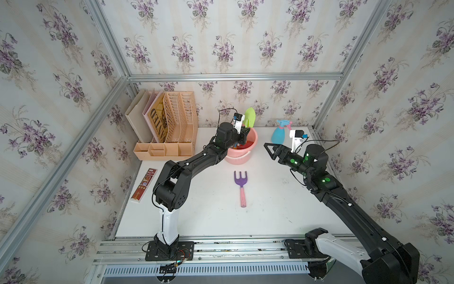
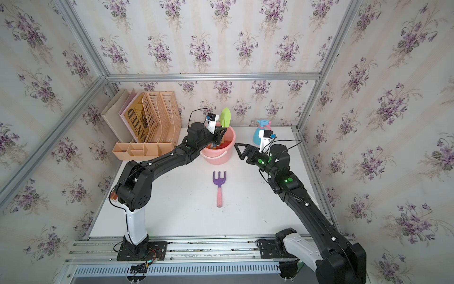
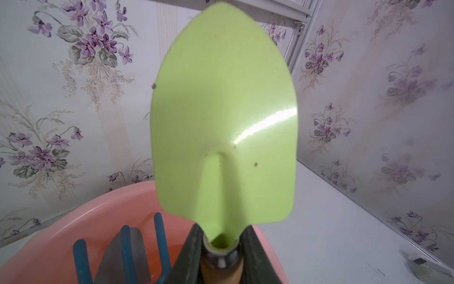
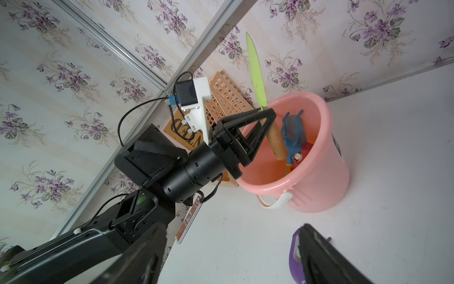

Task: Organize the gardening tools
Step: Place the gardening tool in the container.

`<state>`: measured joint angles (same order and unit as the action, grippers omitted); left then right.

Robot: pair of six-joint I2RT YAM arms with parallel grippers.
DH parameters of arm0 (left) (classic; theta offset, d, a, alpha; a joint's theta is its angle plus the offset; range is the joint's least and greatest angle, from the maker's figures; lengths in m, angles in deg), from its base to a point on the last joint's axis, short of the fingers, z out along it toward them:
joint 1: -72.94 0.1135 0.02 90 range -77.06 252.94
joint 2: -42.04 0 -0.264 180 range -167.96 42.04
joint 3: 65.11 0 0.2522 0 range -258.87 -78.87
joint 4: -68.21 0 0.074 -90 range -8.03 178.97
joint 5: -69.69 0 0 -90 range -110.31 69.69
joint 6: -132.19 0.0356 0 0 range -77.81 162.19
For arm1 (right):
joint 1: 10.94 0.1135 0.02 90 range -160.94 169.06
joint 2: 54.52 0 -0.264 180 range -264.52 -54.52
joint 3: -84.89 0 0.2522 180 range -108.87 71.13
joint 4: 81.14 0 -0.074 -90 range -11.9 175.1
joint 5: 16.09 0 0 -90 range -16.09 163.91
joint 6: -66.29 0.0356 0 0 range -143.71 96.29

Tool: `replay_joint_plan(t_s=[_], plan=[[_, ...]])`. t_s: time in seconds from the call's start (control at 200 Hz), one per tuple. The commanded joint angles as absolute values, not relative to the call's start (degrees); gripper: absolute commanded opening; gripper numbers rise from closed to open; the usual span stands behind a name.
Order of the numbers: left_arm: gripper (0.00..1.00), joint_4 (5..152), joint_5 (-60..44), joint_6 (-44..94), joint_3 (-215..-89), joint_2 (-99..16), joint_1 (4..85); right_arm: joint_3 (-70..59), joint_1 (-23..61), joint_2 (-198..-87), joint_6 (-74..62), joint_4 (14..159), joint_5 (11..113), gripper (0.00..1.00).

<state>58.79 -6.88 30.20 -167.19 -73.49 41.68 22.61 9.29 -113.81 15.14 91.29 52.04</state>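
Note:
I will next lower my left gripper further into the pink bucket's opening (image 1: 242, 143) (image 3: 173, 249) and let go of the green shovel's neck, as its wooden handle already hangs inside the bucket's rim.
My left gripper (image 1: 246, 130) (image 3: 221, 237) is shut on the green shovel (image 1: 250, 116) (image 3: 221, 118) at the neck, where the blade meets the wooden handle. The blade points up and the handle hangs inside the pink bucket (image 1: 255, 139) (image 4: 326, 147). In the bucket stand a blue fork (image 4: 291, 132), a grey-looking trowel (image 3: 138, 246) and a red tool (image 4: 305, 150). A purple fork with a pink handle (image 1: 240, 180) (image 2: 219, 180) lies flat on the table in front of the bucket. My right gripper (image 1: 269, 148) (image 4: 228, 258) is open and empty, above the table right of the bucket. A blue spray bottle (image 1: 278, 135) stands behind it.
A beige file organizer (image 1: 172, 123) with folders stands at the back left, close to the bucket. A red flat box (image 1: 143, 184) lies at the table's left edge. Wallpapered walls and metal frame rails close the table on three sides.

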Motion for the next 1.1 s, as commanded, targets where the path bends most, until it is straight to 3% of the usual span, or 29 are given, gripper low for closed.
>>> replay_joint_plan(t_s=[0.0, 0.42, 0.614, 0.804, 1.094], plan=[[0.00, 59.43, -6.96, 31.30, -169.63, -75.38, 41.49, 22.69, 9.27, -113.58, 15.25, 92.58, 52.52, 0.87], [0.00, 64.36, -10.85, 34.57, -170.94, -78.23, 41.12, 22.79, 9.27, -113.40, 15.18, 92.65, 52.59, 0.88], [0.11, 67.87, -11.44, 35.16, -172.84, -79.35, 41.13, 22.74, 9.27, -113.46, 15.31, 92.76, 52.41, 0.88], [0.13, 70.04, -11.43, 35.16, -174.44, -80.41, 41.12, 22.69, 9.21, -112.97, 15.41, 92.46, 52.66, 0.88], [0.24, 72.12, -11.44, 35.24, -175.64, -81.44, 41.12, 22.61, 9.18, -112.83, 15.34, 92.28, 52.72, 0.88]])
